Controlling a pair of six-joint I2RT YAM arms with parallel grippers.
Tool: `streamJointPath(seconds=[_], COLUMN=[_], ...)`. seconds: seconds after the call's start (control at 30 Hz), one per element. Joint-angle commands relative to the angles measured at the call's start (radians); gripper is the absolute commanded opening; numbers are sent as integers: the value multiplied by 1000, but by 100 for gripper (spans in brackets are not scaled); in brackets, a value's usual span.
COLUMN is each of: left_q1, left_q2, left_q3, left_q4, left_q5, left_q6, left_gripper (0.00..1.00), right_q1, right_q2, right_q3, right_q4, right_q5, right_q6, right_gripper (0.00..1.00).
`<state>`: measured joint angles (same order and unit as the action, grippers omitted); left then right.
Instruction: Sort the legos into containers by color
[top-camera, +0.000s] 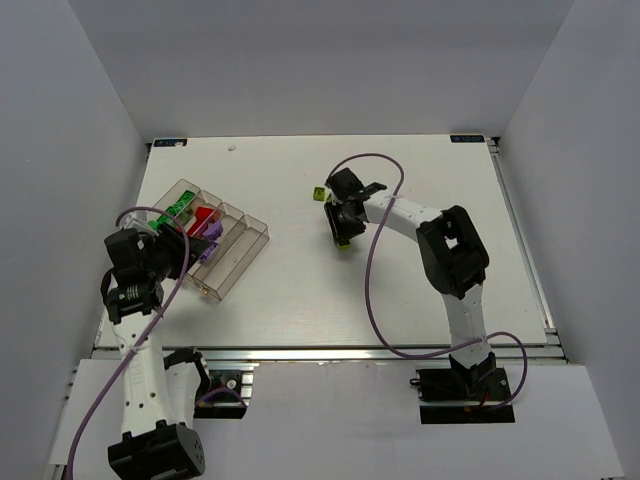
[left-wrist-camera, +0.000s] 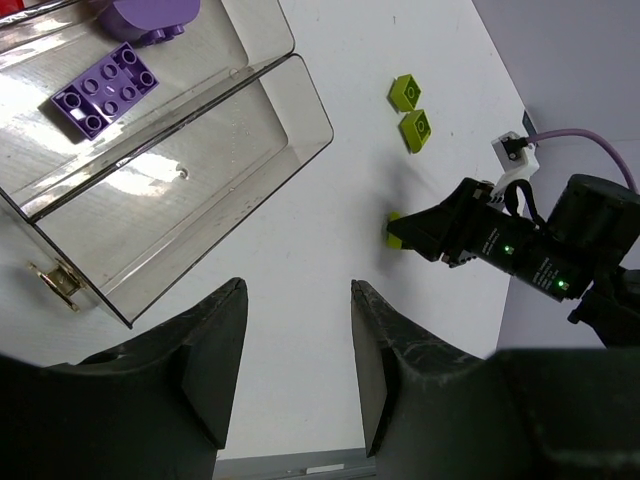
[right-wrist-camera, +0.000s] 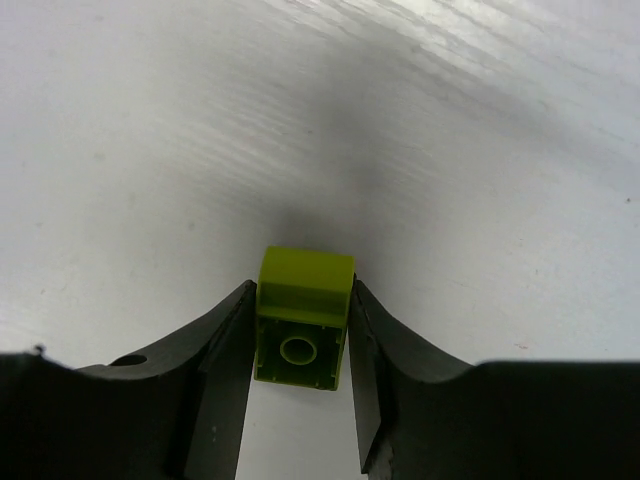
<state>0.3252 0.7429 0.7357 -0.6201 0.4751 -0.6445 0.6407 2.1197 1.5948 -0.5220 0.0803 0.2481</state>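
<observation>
The other sections hold other colors, so the robot's right gripper needs to carry the yellow-green lego up and let it go over the empty section.
In the right wrist view a yellow-green lego is held up above the white table, and my right gripper is shut on it, both fingers against its sides. From above, that gripper is at mid-table. Two more yellow-green legos lie loose beyond it. The clear divided container sits at the left with green, red and purple legos in separate compartments. My left gripper hangs open beside the container's near end, with nothing between its fingers.
A flat purple lego and a rounded purple piece lie in one compartment; the compartment next to it holds nothing. A brass latch sticks out of the container's end. The right arm's purple cable loops over the table.
</observation>
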Motion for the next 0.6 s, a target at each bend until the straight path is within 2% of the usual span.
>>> streamJointPath(seconds=[0.0,0.1,0.3,0.43,0.57], left_q1=[-2,-2,-2,-2,-2], left_q2=[-22,-30,-39,-54,-74], left_q3=[41,50,64,65,64], left_q4=[23,40,62,60,48], left_q5=[22,31,42,43,37], left_q6=[-7,-15,-23,-27,-32], left_gripper=[56,56,57,63,72], right_q1=[-3,2,48,103,163], right_q2=[-116,-145,-78,-6,40], right_q3=[-21,7,221,384,453], right_q4=[103,145,74,51,112], right_q5=[-74,-253,-660,-760,-744], right_q6=[-169,-243,-459,-498,-487], right_gripper=[3,0,0,0,1])
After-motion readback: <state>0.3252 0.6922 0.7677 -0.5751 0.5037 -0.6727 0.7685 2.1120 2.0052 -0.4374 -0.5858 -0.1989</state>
